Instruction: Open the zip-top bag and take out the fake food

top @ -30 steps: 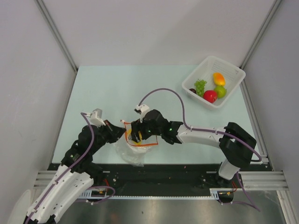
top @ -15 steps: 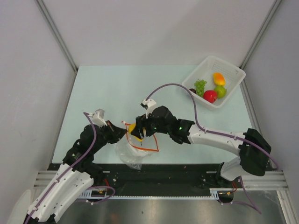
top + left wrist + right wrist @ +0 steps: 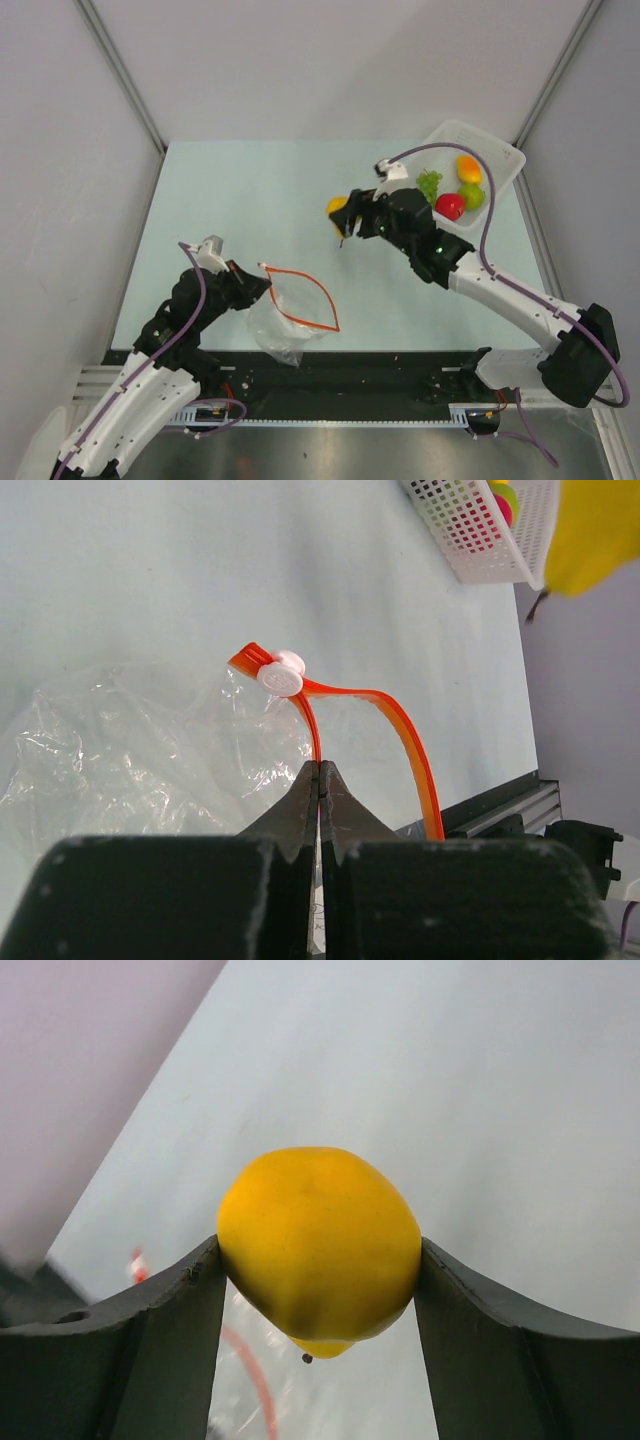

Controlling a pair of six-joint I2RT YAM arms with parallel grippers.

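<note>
I need to move the pear outward and to the right in the top view with my right gripper next. Then I need to lower it into the basket beyond the grapes (image 3: 441,158), where there is free space.
The zip-top bag (image 3: 278,328) lies crinkled at the near edge of the table, its orange-red zip strip (image 3: 303,298) spread open in a loop. My left gripper (image 3: 262,283) is shut on that strip near the white slider (image 3: 281,675); in the left wrist view the jaws (image 3: 320,767) pinch the strip edge. My right gripper (image 3: 341,214) is above mid-table, closed on a yellow pear (image 3: 337,207), which fills the gap between the fingers (image 3: 320,1245). The bag looks empty from above.
A white mesh basket (image 3: 487,138) stands at the far right corner, holding green grapes (image 3: 428,185), a red apple (image 3: 449,206), a green fruit (image 3: 472,196) and an orange-yellow fruit (image 3: 468,168). The black rail runs along the near table edge.
My right gripper has drawn the yellow pear out of the bag's mouth and carried it up and to the right, towards the basket. The left gripper has kept its hold.
</note>
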